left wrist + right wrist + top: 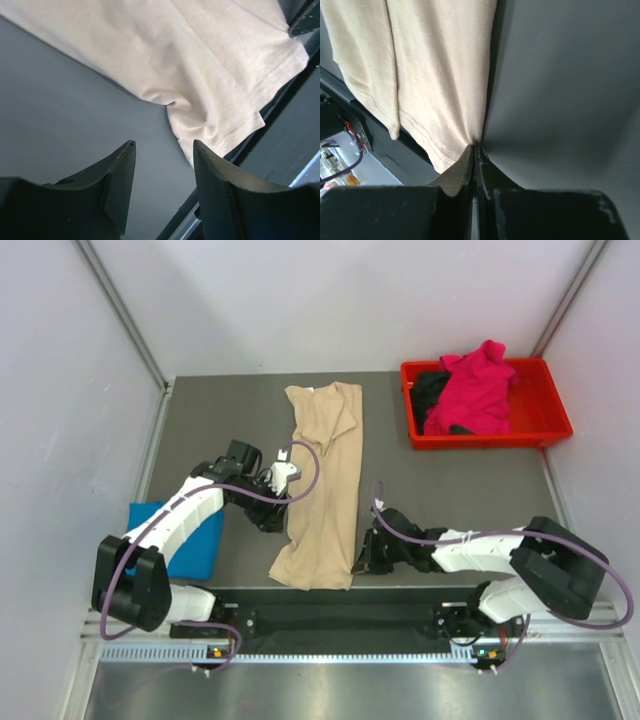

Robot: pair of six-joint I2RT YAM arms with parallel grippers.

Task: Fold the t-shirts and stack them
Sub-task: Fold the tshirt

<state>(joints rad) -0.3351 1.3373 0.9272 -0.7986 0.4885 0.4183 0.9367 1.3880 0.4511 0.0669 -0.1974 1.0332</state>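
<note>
My left gripper draws back and lowers onto the shirt's free hem corner (275, 574) (190, 158) next, because my right gripper is already shut near the opposite one.
The beige-tan t-shirt (325, 475) lies as a long, narrow strip down the middle of the table. It also shows in the left wrist view (200, 55) and the right wrist view (440, 75). My left gripper (270, 517) is open and empty just off the shirt's left edge, with its jaws (164, 145) over bare table. My right gripper (360, 562) is shut on the shirt's right edge near the hem corner (475, 146). A folded bright blue t-shirt (185, 535) lies at the near left. The magenta-pink t-shirt (475, 390) and the black t-shirt (428, 390) are bunched in the red tray.
The red plastic tray (545, 430) stands at the far right corner. The black front rail (340, 615) runs along the near table edge, just under the shirt's hem. White walls enclose the table on three sides.
</note>
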